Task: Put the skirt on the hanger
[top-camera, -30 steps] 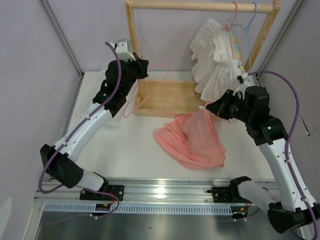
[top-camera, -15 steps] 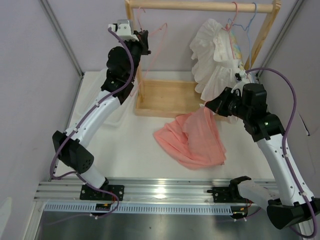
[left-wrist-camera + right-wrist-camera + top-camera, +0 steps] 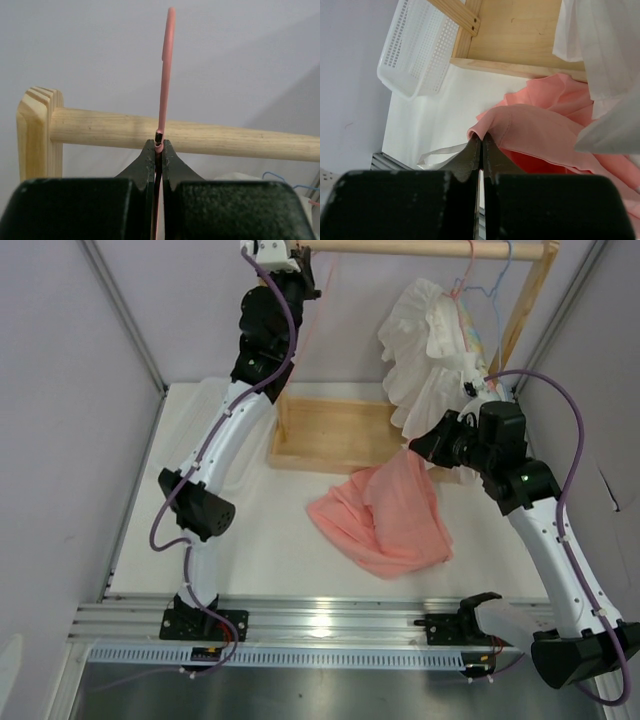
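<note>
The hook's bend is above the bar. I next need to move my left gripper down in front of the wooden bar (image 3: 420, 250) and settle the thin pink hanger's hook (image 3: 166, 75) onto it.
The salmon-pink skirt (image 3: 385, 525) lies crumpled on the white table, with one edge lifted. My right gripper (image 3: 411, 452) is shut on that lifted edge in front of the wooden rack's base. In the right wrist view the cloth (image 3: 540, 127) folds over the closed gripper (image 3: 481, 139). My left gripper (image 3: 306, 260) is raised to the left end of the wooden rail (image 3: 420, 250) and is shut on the thin pink hanger (image 3: 318, 295). In the left wrist view the hanger's hook (image 3: 166, 75) stands up from the closed gripper (image 3: 158, 146), in front of the rail (image 3: 235, 137).
A white ruffled garment (image 3: 425, 355) and a pastel patterned garment (image 3: 472, 338) hang at the rail's right end, close above my right gripper. The rack's wooden base (image 3: 335, 435) sits behind the skirt. A white mesh basket (image 3: 415, 50) lies left of the base.
My left arm has swung upward, carrying the pink hanger from beside the rack's left post up to the rail. My right gripper has risen slightly with the skirt's edge.
</note>
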Controlling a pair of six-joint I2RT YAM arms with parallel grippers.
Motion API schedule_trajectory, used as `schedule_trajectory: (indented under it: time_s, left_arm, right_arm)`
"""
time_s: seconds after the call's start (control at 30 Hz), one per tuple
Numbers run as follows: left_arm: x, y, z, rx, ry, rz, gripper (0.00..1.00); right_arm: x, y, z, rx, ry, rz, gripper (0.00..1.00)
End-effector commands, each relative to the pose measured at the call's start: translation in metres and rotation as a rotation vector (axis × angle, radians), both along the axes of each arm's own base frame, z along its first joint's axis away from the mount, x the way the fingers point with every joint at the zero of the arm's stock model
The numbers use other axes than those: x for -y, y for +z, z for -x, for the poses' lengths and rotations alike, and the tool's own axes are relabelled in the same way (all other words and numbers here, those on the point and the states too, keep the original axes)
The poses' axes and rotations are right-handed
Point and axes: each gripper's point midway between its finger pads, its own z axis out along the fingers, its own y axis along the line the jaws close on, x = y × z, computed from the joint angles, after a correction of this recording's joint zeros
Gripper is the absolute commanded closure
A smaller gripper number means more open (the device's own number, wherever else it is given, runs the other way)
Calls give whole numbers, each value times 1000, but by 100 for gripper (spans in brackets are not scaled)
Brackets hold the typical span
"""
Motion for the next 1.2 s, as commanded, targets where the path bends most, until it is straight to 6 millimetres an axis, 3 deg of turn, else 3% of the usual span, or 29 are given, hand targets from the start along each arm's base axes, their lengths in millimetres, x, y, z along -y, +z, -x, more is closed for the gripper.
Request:
schedule_trajectory:
  time_s: [0.0, 0.17, 0.33, 0.4, 0.43, 0.5, 0.53, 0.57, 0.63, 0.67, 0.77, 0.8, 0.87, 0.93, 0.97, 1.03, 1.1, 1.13, 1.17]
  left_arm:
    - [-6, -10, -10, -77, 44, -23, 100]
    - [-8, -51, -14, -170, 52, -20, 99]
    - [-7, -76, -19, -251, 46, -49, 93]
    - [-5, -89, -18, -280, 33, -67, 80]
    - [-10, -71, -6, -242, 27, -48, 67]
    - [-9, -87, 0, -248, 8, -73, 55]
    - [-11, -81, 5, -215, 4, -62, 45]
    - [-19, -59, 20, -169, 1, -44, 42]
    - [-25, -48, 29, -139, 6, -53, 37]
    - [-32, -32, 42, -107, 8, -42, 35]
    - [-43, -17, 59, -82, 18, -43, 33]
    - [-52, -4, 74, -59, 22, -35, 33]
    - [-62, 0, 88, -52, 31, -29, 31]
    - [-83, 15, 120, -23, 49, 0, 30]
    - [-85, -7, 122, -63, 49, -11, 29]
    - [-106, 8, 156, -50, 55, 29, 29]
    - [-109, -25, 165, -160, 34, 40, 29]
    - [-115, -15, 191, -135, -10, 70, 30]
    - [-99, -60, 191, -226, -52, 61, 30]
  right_arm:
    - [2, 29, -7, 112, 3, -6, 100]
    - [6, 30, -4, 119, -4, -4, 100]
    - [7, 30, -1, 115, -3, -12, 100]
    - [7, 32, 2, 119, -4, -14, 100]
    - [8, 32, 3, 120, -6, -12, 100]
    - [10, 32, 5, 120, -13, -7, 100]
    - [10, 33, 5, 121, -12, -5, 100]
    - [10, 32, 5, 120, -11, -4, 100]
    - [11, 32, 6, 118, -14, -1, 100]
    - [12, 32, 6, 119, -16, 1, 100]
    - [15, 32, 5, 123, -25, 15, 100]
    - [16, 31, 4, 123, -28, 19, 100]
    - [17, 29, 4, 119, -30, 28, 100]
    - [20, 27, 3, 116, -34, 41, 100]
    - [21, 26, 3, 116, -36, 48, 100]
    - [25, 24, 3, 110, -46, 64, 100]
    - [29, 22, 2, 113, -55, 85, 100]
    - [29, 19, 2, 107, -56, 91, 100]
    - [31, 17, 1, 106, -61, 102, 100]
